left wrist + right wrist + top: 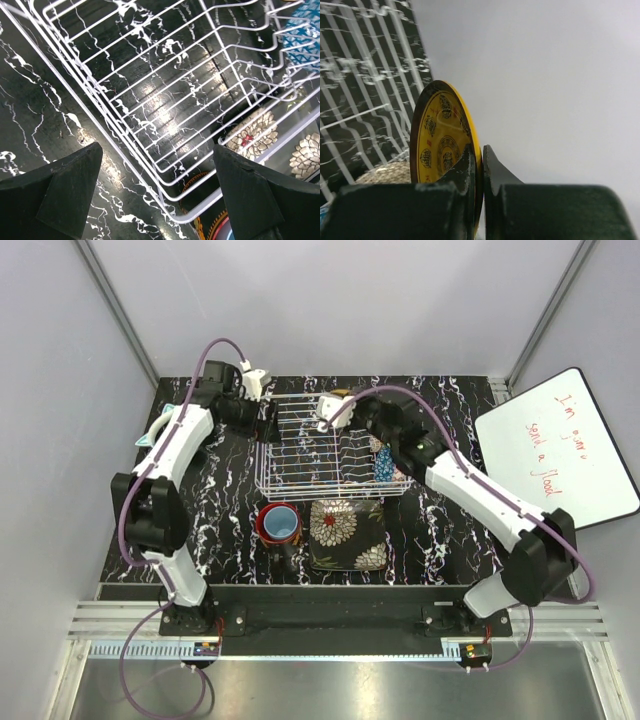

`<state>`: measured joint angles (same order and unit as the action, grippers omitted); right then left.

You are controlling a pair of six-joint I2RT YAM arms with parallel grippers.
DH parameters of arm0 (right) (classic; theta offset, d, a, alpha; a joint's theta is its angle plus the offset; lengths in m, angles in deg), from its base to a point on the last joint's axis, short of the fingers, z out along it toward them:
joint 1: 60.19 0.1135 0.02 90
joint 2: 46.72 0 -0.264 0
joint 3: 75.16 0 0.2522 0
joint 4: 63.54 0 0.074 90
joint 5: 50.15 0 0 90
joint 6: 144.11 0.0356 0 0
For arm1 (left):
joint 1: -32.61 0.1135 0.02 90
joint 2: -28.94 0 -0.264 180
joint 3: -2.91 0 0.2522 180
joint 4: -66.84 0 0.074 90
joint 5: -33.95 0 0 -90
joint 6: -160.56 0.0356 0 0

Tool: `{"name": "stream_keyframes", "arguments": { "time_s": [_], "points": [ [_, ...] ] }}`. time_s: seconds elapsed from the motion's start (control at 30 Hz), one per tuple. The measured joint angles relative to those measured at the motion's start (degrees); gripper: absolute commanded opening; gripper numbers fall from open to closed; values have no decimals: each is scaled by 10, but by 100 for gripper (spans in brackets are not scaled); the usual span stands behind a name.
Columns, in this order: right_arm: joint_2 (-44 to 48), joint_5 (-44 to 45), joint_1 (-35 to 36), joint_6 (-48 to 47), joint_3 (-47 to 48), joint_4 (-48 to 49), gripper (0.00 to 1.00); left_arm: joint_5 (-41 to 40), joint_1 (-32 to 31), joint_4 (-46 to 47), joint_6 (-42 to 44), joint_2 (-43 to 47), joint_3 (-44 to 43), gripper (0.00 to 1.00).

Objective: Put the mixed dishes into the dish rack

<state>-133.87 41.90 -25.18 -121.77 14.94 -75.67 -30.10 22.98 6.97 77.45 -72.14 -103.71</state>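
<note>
I need to move the mustard-yellow plate in my right gripper back and down into the near slots of the rack beside the blue bowl next and let it go, because those wires are empty.
The white wire dish rack stands mid-table. A blue lattice-patterned bowl stands on edge at its right end. My right gripper is over the rack's far edge, shut on the rim of the mustard-yellow plate, held upright between the fingers. My left gripper is open and empty, hovering over the rack's left side. The light blue cup sits inside the dark mug with the red inside, in front of the rack. The black flowered square plate lies beside them.
A whiteboard with red writing leans at the right. A pale teal object shows behind the left arm at the table's left edge. Grey walls close in the back and sides. Through the rack wires the left wrist view shows the flowered plate.
</note>
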Motion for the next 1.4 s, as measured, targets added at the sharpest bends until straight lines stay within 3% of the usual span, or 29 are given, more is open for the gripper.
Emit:
{"name": "stream_keyframes", "arguments": {
  "time_s": [0.43, 0.83, 1.17, 1.4],
  "points": [
    [83, 6, 76, 10, -106, -99, 0, 2, 3, 8, -21, -59, -13, 94],
    [97, 15, 83, 19, -138, -149, 0, -3, 8, -5, -25, -115, -81, 71],
    [87, 15, 83, 19, -138, -148, 0, -29, 8, -10, -32, -204, -160, 70],
    [62, 14, 84, 8, -141, -126, 0, -54, 9, -13, -35, -218, -170, 70]
  ]
}}
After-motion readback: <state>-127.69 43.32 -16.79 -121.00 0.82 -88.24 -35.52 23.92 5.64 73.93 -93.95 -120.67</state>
